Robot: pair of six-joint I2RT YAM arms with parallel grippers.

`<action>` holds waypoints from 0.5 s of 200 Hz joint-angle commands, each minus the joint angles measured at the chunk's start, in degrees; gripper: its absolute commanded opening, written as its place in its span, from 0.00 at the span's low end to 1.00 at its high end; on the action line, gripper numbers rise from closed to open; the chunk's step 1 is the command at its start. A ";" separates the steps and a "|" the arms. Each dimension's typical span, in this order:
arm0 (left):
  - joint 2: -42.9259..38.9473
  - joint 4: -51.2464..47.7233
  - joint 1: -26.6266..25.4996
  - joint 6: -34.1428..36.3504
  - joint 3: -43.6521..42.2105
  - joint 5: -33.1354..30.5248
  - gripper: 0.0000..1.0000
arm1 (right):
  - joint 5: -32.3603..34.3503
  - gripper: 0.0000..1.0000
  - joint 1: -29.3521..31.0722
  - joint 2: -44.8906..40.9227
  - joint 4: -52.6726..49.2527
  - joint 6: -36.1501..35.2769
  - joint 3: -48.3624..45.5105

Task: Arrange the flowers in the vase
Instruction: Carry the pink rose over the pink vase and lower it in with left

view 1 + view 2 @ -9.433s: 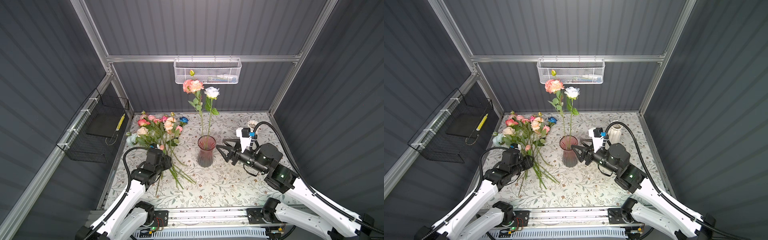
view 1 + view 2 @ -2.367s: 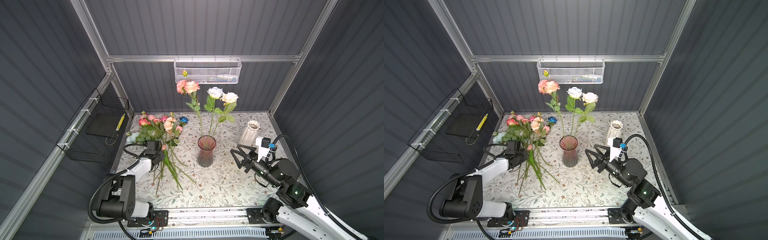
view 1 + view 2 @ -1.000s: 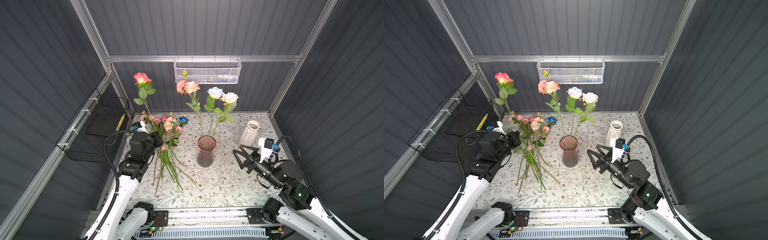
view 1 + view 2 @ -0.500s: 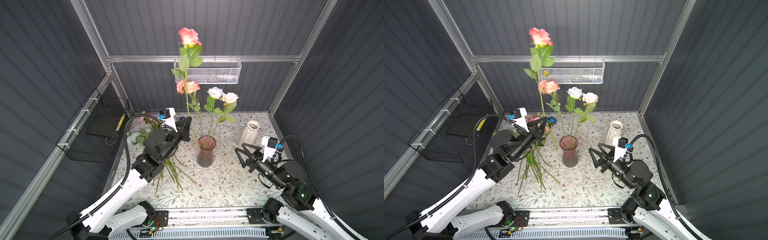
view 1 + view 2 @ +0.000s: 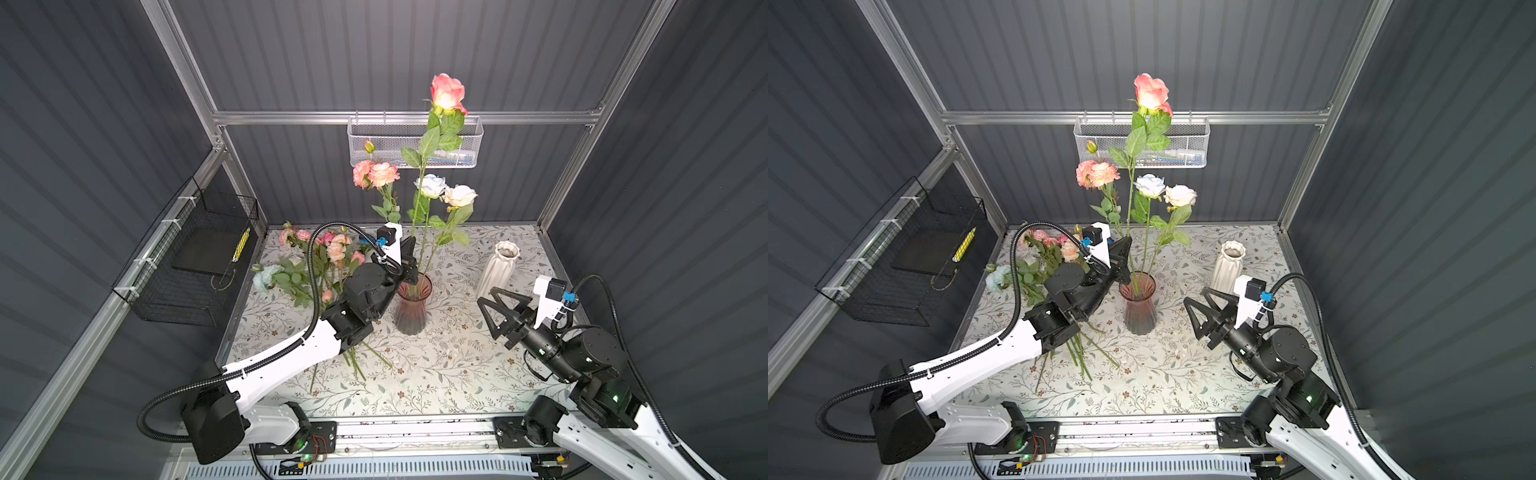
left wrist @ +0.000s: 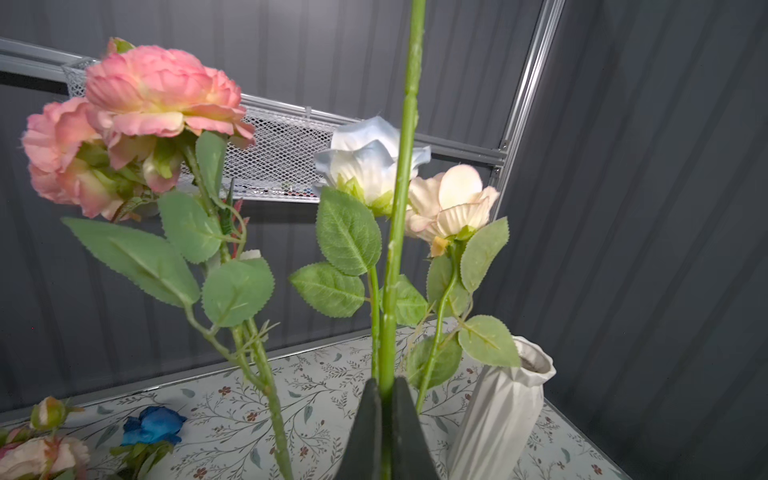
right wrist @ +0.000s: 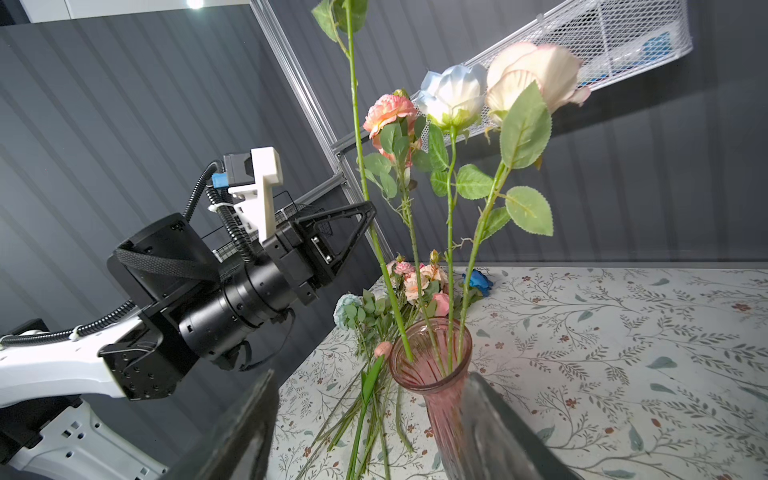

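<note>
I will next move my left gripper down toward the opening of the pink glass vase (image 5: 411,303) and release the green stem, because the tall pink rose still stands well above the other blooms.
My left gripper (image 5: 409,257) (image 6: 384,386) is shut on the green stem (image 6: 395,249) of a tall pink rose (image 5: 446,93) (image 5: 1151,93), held upright. In the right wrist view the stem's lower end sits inside the mouth of the pink glass vase (image 7: 432,361) (image 5: 411,303). A pink peony (image 5: 374,174), a pale blue rose (image 5: 430,185) and a cream rose (image 5: 459,195) stand in that vase. More flowers (image 5: 320,257) lie in a pile on the table to its left. My right gripper (image 5: 487,295) (image 7: 368,386) hangs open and empty to the right of the vase.
A white ribbed vase (image 5: 500,266) stands at the back right. A white mesh basket (image 5: 415,141) hangs on the back wall behind the blooms. A black wire basket (image 5: 195,257) hangs on the left wall. The table (image 5: 436,374) has a floral cover.
The left arm has lifted a pink rose from the pile and swung it right until its stem reaches the pink vase. The right gripper has stayed open, nearly still.
</note>
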 commanded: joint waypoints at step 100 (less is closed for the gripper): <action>-6.24 -2.05 -0.09 -6.09 -8.61 -3.31 0.57 | -0.86 0.74 -0.13 -1.40 -0.41 -0.10 1.35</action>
